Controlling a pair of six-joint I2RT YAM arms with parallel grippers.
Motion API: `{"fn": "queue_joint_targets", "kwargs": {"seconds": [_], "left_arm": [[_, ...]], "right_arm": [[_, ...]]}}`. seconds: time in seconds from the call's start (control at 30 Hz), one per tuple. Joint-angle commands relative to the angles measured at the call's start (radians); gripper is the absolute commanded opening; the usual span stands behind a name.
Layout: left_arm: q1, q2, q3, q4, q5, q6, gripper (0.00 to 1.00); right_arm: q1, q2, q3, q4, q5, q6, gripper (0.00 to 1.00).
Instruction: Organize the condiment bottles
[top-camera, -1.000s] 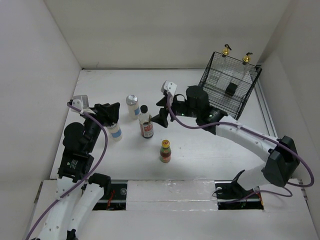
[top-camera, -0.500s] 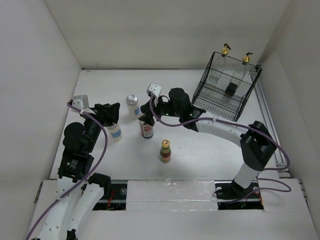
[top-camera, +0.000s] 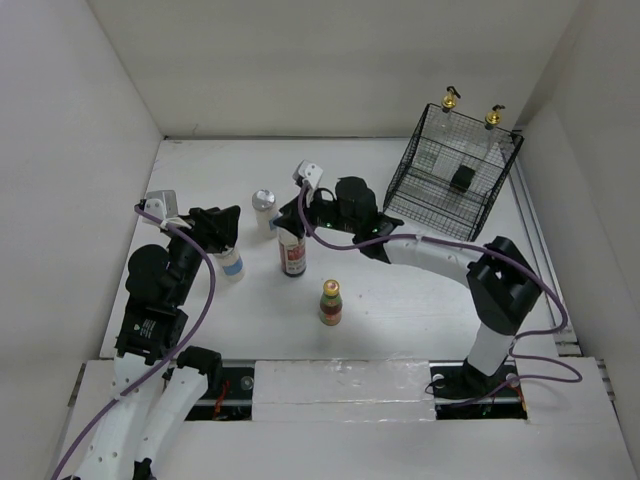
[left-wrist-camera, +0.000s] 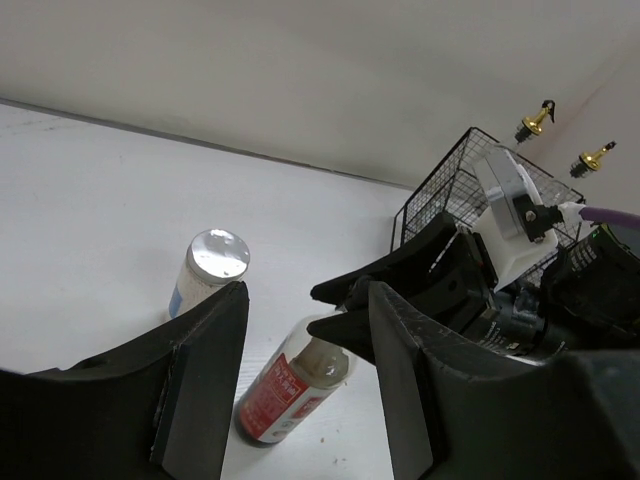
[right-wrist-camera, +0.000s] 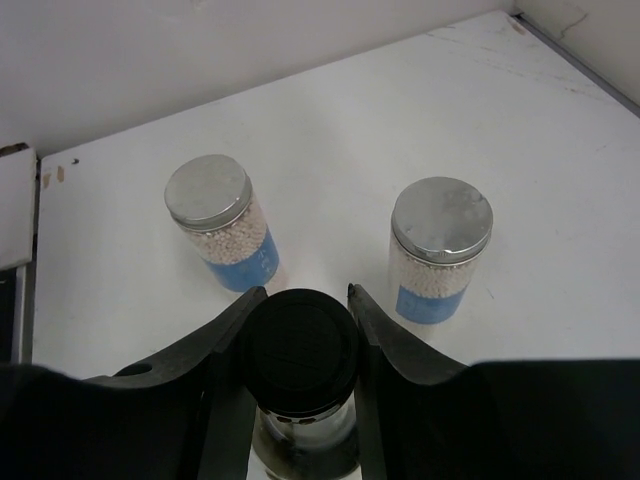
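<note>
I will lift my right gripper and carry the clear bottle with the red label to the basket's empty space, to the gripper's right in the top view, then lower it and release.
A clear bottle (top-camera: 293, 258) with a black cap (right-wrist-camera: 302, 352) and red label (left-wrist-camera: 285, 385) stands mid-table. My right gripper (top-camera: 290, 228) (right-wrist-camera: 303, 293) is shut on its cap, a finger pressed on each side. Two white silver-lidded bottles (right-wrist-camera: 220, 235) (right-wrist-camera: 438, 250) stand just beyond it; from above they are at back (top-camera: 264, 210) and left (top-camera: 232, 264). A small yellow-capped bottle (top-camera: 330, 302) stands nearer the front. Two glass bottles with gold pourers (top-camera: 452, 100) (top-camera: 492, 115) sit in the basket. My left gripper (top-camera: 225, 225) (left-wrist-camera: 307, 290) is open, holding nothing, above the left white bottle.
The black wire basket (top-camera: 455, 175) stands at the back right, with a small dark object (top-camera: 460, 178) inside it. White walls close the table on three sides. The right arm stretches across the middle of the table.
My right gripper moved left from beside the red-labelled bottle to over it and closed its fingers on the black cap. The left arm has not moved.
</note>
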Motion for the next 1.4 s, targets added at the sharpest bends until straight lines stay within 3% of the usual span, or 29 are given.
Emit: {"fn": "queue_joint_targets", "kwargs": {"seconds": [0.0, 0.17, 0.33, 0.5, 0.67, 1.0, 1.37], "left_arm": [[-0.005, -0.009, -0.002, 0.034, 0.017, 0.005, 0.47], [-0.005, -0.009, -0.002, 0.034, 0.017, 0.005, 0.47], [-0.005, -0.009, -0.002, 0.034, 0.017, 0.005, 0.47], [-0.005, -0.009, -0.002, 0.034, 0.017, 0.005, 0.47], [-0.005, -0.009, -0.002, 0.043, 0.017, 0.005, 0.47], [-0.005, -0.009, -0.002, 0.043, 0.026, 0.005, 0.47], [0.004, 0.009, -0.002, 0.043, 0.036, 0.005, 0.47]], "right_arm": [[-0.013, -0.112, 0.04, 0.134, 0.042, 0.037, 0.24], [-0.078, -0.23, 0.13, 0.11, 0.084, 0.077, 0.22], [-0.225, -0.304, 0.202, 0.101, 0.053, 0.19, 0.2], [-0.368, -0.359, 0.244, 0.041, 0.08, 0.18, 0.2], [-0.538, -0.359, 0.313, -0.062, 0.122, 0.154, 0.2], [-0.74, -0.269, 0.429, -0.148, 0.143, 0.095, 0.2], [-0.784, -0.169, 0.481, -0.137, 0.179, 0.063, 0.2]]}}
